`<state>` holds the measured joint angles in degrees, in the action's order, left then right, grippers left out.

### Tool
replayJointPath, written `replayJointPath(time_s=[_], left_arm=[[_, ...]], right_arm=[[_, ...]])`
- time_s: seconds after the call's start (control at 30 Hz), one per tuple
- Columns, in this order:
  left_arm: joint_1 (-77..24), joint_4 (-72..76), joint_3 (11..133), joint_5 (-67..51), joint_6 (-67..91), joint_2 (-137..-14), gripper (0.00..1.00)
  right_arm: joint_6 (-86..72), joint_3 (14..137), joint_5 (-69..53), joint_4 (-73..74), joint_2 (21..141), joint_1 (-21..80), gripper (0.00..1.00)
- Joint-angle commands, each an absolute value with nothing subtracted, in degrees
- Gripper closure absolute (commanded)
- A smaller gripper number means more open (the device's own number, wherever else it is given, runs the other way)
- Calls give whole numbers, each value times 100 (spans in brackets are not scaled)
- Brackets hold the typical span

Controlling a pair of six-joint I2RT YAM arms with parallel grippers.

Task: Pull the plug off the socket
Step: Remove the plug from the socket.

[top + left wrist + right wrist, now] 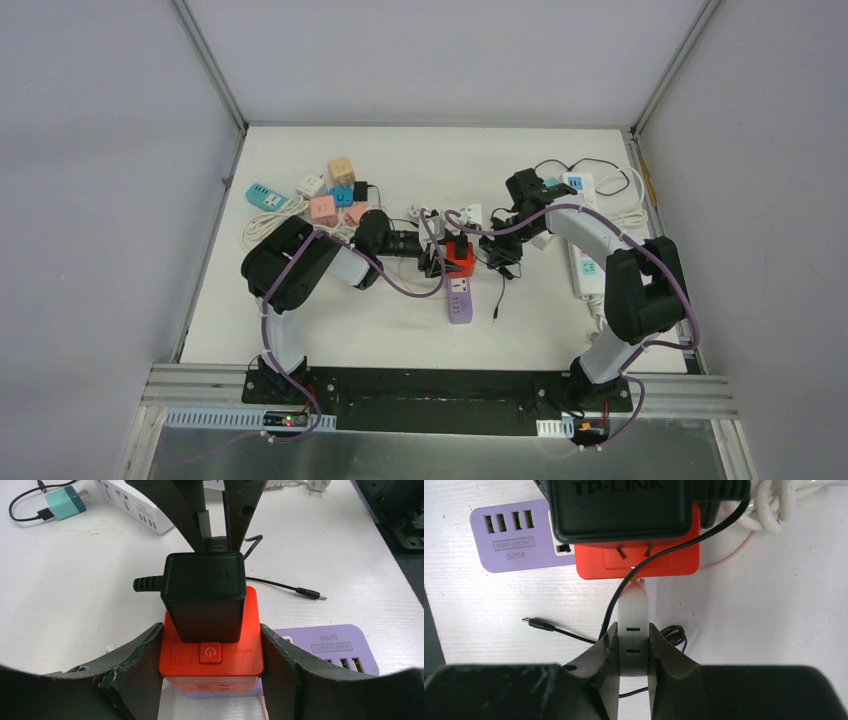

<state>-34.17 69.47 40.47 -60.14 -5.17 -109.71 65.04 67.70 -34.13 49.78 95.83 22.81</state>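
The bare tabletop by the white power strips is clear. I will next pull my right gripper outward from the red cube over that spot and let go of the white plug there.
A red socket cube sits mid-table, half on a purple power strip. A black TP-LINK adapter is plugged into its top. My left gripper is shut on the red cube, one finger on each side. My right gripper is shut on a flat white plug, whose far end meets the near side of the red cube. I cannot see whether its pins are still inside. In the top view the two grippers flank the cube, left and right.
The adapter's thin black cable with a barrel jack lies loose near the purple strip. White power strips lie at the right, and several coloured socket cubes at the back left. A teal charger and white cables lie nearby.
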Motion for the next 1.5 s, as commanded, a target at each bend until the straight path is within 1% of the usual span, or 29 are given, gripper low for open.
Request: replayJointPath(time_s=[0.0, 0.23, 0.43, 0.6, 0.73, 1.13, 1.47], left_arm=[[-3360, 7124, 4023, -6350, -553, -10950, 100], [-3357, 7119, 4000, -6334, -590, -10924, 100], [-3357, 7121, 3955, -6289, -668, -10887, 100], [-3357, 7119, 3946, -6300, -677, -10874, 100], [-3357, 7115, 3937, -6302, -686, -10868, 100], [-3357, 7111, 3923, -6282, -704, -10848, 100], [-3357, 7115, 3944, -6280, -683, -10860, 100]], right_arm=[[6659, 6908, -2801, 5225, 9343, 1981, 100], [6700, 6860, -2947, 5247, 9312, 1907, 100], [6985, 6781, -3267, 5404, 9239, 2067, 100], [6796, 6826, -2930, 5241, 9247, 1982, 100], [6750, 6791, -3103, 5215, 9177, 1725, 100], [6714, 6806, -3144, 5214, 9167, 1705, 100], [6262, 6850, -3190, 4948, 9032, 1543, 100]])
